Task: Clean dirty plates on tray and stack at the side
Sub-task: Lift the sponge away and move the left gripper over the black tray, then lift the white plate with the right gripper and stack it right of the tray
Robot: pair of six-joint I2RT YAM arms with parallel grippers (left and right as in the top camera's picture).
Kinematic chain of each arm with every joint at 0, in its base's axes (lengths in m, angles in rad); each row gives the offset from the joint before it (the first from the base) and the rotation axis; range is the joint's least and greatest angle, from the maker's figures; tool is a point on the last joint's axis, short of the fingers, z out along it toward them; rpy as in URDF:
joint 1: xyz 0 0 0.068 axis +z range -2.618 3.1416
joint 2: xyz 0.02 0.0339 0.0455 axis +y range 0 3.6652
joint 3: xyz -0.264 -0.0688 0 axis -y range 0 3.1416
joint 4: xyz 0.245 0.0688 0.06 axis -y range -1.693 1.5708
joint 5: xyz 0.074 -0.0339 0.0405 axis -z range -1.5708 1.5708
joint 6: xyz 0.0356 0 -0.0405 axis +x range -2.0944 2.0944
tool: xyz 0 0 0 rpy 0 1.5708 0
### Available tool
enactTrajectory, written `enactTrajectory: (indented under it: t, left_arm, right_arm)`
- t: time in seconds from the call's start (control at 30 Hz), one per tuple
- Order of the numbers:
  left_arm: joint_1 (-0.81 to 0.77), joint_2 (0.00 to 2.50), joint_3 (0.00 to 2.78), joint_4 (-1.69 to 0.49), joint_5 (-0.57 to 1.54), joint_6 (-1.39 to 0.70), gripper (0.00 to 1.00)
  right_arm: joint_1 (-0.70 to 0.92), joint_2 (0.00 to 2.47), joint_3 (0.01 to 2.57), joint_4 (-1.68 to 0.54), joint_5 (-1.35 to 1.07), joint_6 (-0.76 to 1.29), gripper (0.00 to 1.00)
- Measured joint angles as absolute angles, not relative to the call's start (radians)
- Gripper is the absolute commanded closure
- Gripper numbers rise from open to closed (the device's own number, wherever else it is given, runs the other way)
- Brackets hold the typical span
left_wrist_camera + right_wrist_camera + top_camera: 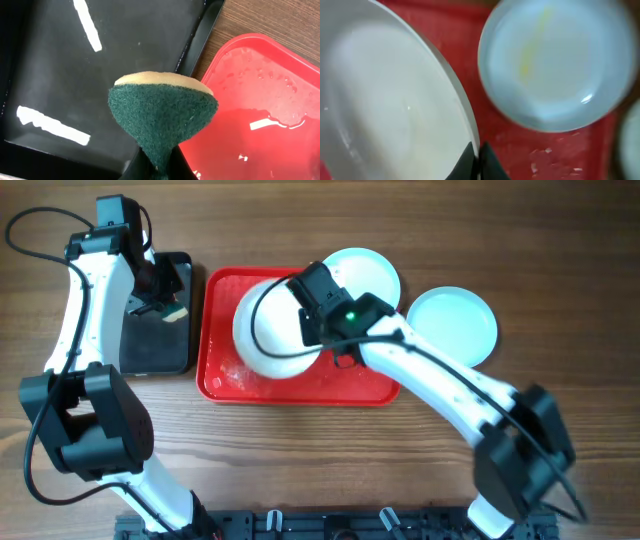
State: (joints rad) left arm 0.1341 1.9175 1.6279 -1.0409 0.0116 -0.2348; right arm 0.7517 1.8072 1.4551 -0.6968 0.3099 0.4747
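Note:
My right gripper holds the pale plate and will rise, swing over the third plate (452, 328) lying bare beside the tray (225, 380), lower the pale plate onto it and release.
The red tray (225, 380) lies mid-table; its wet corner shows in the left wrist view (260, 100). My right gripper (312, 330) is shut on the rim of a pale plate (270, 330), holding it tilted over the tray; the right wrist view shows the fingers (476, 162) pinching that plate (385, 105). A second plate (365, 275) with a yellow smear (555, 60) rests at the tray's far right corner. A third plate (452, 325) lies on the table right of the tray. My left gripper (165, 298) is shut (160, 167) on a green and yellow sponge (162, 107) over the black bin.
A black rectangular bin (155, 345) stands left of the tray (65, 65). Bare wooden table (300, 470) lies in front of the tray and at the far right.

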Motion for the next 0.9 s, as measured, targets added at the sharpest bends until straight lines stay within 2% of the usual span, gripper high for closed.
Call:
enactTrajectory:
  t: [0.17, 0.43, 0.7, 0.9]
  left_arm:
    - [0.134, 1.918, 1.614, -1.039, 0.012, -0.235, 0.96]
    - [0.134, 1.921, 1.576, -1.025, 0.012, -0.237, 0.96]
    - [0.134, 1.921, 1.576, -1.017, 0.012, -0.239, 0.96]
    - [0.134, 1.921, 1.576, -1.017, 0.012, -0.239, 0.96]
  right_arm:
    - [0.867, 1.763, 1.467, -0.698, 0.646, 0.403, 0.96]
    - [0.995, 1.763, 1.467, -0.623, 1.035, 0.262, 0.96]
    - [1.071, 1.763, 1.467, -0.446, 1.312, 0.069, 0.96]
    - [1.077, 1.763, 1.467, -0.385, 1.39, -0.022, 0.95]
